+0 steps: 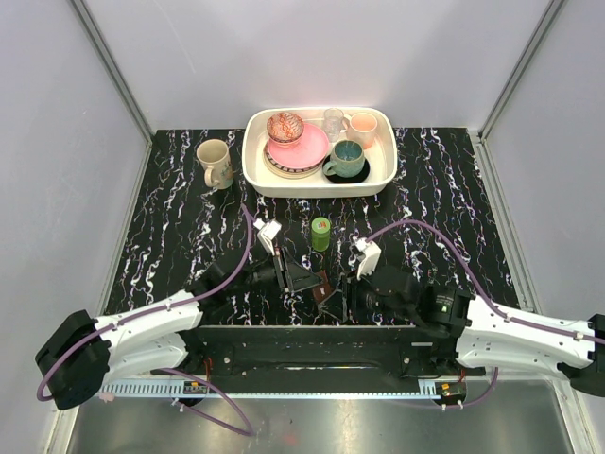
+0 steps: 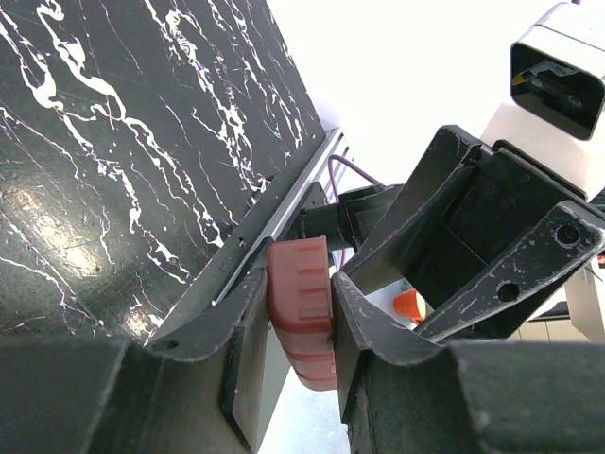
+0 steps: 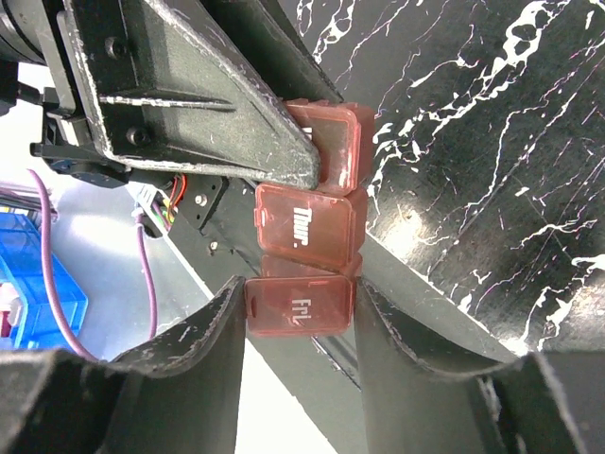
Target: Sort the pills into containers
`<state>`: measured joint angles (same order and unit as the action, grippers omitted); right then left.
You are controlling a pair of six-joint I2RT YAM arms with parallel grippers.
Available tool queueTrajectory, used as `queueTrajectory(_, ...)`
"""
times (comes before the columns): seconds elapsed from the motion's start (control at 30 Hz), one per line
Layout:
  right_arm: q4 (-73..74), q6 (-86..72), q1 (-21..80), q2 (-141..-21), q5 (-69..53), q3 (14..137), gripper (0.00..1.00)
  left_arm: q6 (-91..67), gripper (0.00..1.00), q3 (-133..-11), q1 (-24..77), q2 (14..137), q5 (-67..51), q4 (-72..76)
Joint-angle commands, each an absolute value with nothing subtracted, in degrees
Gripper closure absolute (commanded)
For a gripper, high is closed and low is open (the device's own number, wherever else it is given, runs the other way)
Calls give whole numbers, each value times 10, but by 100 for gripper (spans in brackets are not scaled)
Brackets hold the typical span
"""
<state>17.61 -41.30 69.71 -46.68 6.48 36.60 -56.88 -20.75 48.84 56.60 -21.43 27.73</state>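
Note:
The bare marble beside the green bottle lies outward and below, so my left gripper will carry the case outward, lower it there and release it next.
The container is a small red-brown oblong pill case with a row of lidded compartments, held over the table's near edge between both arms. In the right wrist view its lids read "Thur." and "Fri". My left gripper is shut on one end of the case, its jaws pressing both sides. My right gripper is shut on the "Fri" compartment at the other end. In the top view the right gripper sits just right of the case. No pills show.
A green bottle stands upright just behind the grippers. A beige mug stands at the back left. A white tray with plates, bowls and cups is at the back centre. The table is black marble.

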Motion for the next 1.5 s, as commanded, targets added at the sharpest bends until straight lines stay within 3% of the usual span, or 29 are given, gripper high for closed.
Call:
queueTrajectory(0.0, 138, -446, 700, -437, 77, 355, 78, -559, 100, -205, 487, 549, -231, 316)
queueTrajectory(0.07, 142, -457, 700, -427, 88, 351, 65, -561, 100, -206, 488, 548, -232, 316)
queueTrajectory(0.23, 201, -484, 700, -393, 160, 345, 49, -562, 100, -206, 488, 539, -233, 318)
queueTrajectory(0.57, 303, -552, 700, -339, 264, 326, 48, -567, 100, -206, 487, 534, -234, 322)
queueTrajectory(0.93, 308, -559, 700, -408, 268, 336, 49, -564, 100, -202, 487, 551, -239, 344)
queueTrajectory(1.2, 388, -583, 700, -331, 372, 362, 49, -474, 96, -176, 487, 634, -236, 374)
queueTrajectory(1.47, 406, -571, 700, -366, 376, 392, 48, -350, 96, -292, 486, 808, -305, 353)
